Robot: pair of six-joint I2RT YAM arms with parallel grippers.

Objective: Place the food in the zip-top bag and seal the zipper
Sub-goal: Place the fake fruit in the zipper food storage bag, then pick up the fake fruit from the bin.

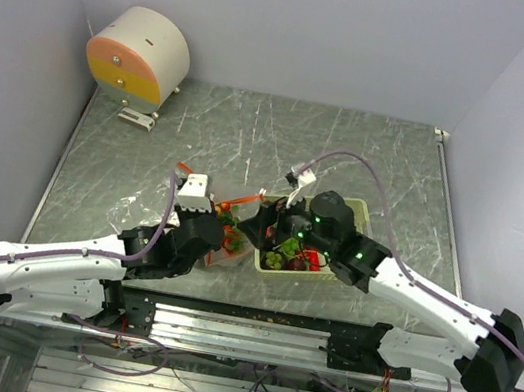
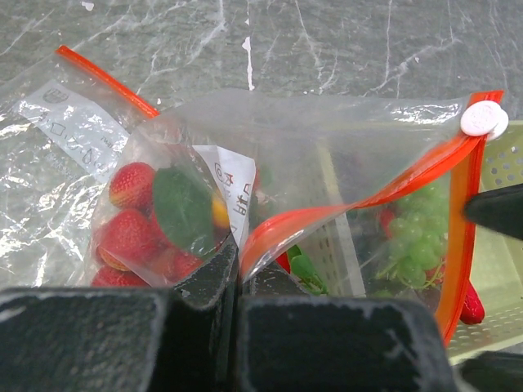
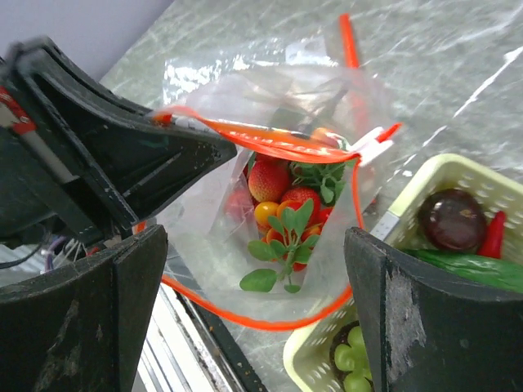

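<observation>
The green grapes (image 1: 275,259) (image 3: 354,360) are still in the basket, so my right gripper should next move from the opening of the bag to over the basket, tip downward and go lower onto the bunch of green grapes.
The clear zip-top bag (image 3: 204,237) stands open beside the pale green basket (image 3: 421,186). My left gripper (image 2: 237,273) is shut on the bag's mouth edge, pinching the orange-red zipper (image 2: 359,200). In the bag lie food pieces: strawberries (image 3: 270,180), small orange fruits and a green leafy sprig (image 3: 286,237). My right gripper (image 3: 261,327) hangs open right above the bag's mouth, holding nothing. More food sits in the basket: a dark purple piece (image 3: 453,219), a red chili (image 3: 493,237) and green grapes (image 3: 351,367). From above, both grippers meet at the bag (image 1: 227,239).
A white and orange drum-shaped object (image 1: 140,55) stands at the back left corner. The basket's rim (image 1: 361,211) touches the bag on its right. A metal rail (image 1: 248,331) runs along the table's near edge. A white slider tab (image 2: 482,119) sits at the zipper's end.
</observation>
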